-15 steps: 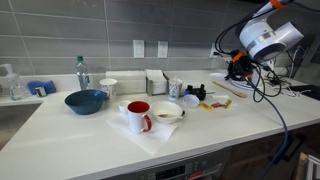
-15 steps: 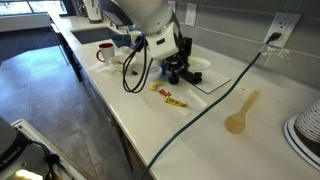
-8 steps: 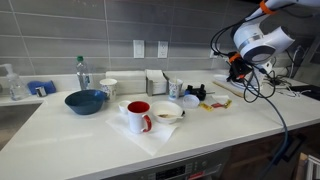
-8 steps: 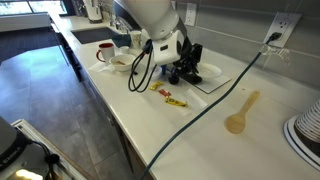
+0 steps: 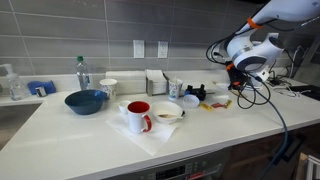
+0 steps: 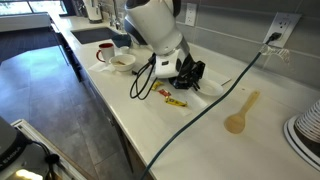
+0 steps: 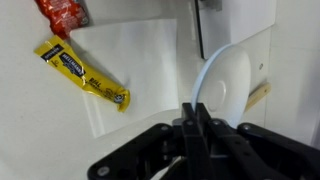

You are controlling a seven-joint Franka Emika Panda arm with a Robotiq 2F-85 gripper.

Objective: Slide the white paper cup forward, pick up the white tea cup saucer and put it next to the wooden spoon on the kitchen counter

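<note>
The saucer (image 7: 222,85) is still held on edge over the counter beside the wooden spoon. The counter is below, so my gripper will next lower the saucer and release its rim there.
My gripper (image 7: 193,108) is shut on the rim of the white tea cup saucer (image 7: 222,85) and holds it tilted on edge, low over the white kitchen counter (image 6: 200,135). The gripper also shows in both exterior views (image 5: 237,84) (image 6: 190,74), and the saucer shows beside it most clearly in the second. The wooden spoon (image 6: 240,110) lies on the counter a short way beyond the gripper. Its handle tip shows past the saucer in the wrist view (image 7: 262,95). The white paper cup (image 5: 176,88) stands near the back wall beside a napkin holder.
A yellow packet (image 7: 85,75) (image 6: 175,99) and a red packet (image 7: 62,15) lie near a white paper sheet (image 7: 140,50). A red mug (image 5: 139,116), a white bowl with brownish contents (image 5: 168,112), a blue bowl (image 5: 86,101) and a larger white cup (image 5: 108,88) stand on the counter. A dark blue cable (image 6: 215,105) crosses it.
The arm has come down and moved toward the spoon's side of the counter, with the saucer in the jaws. The other objects have not moved.
</note>
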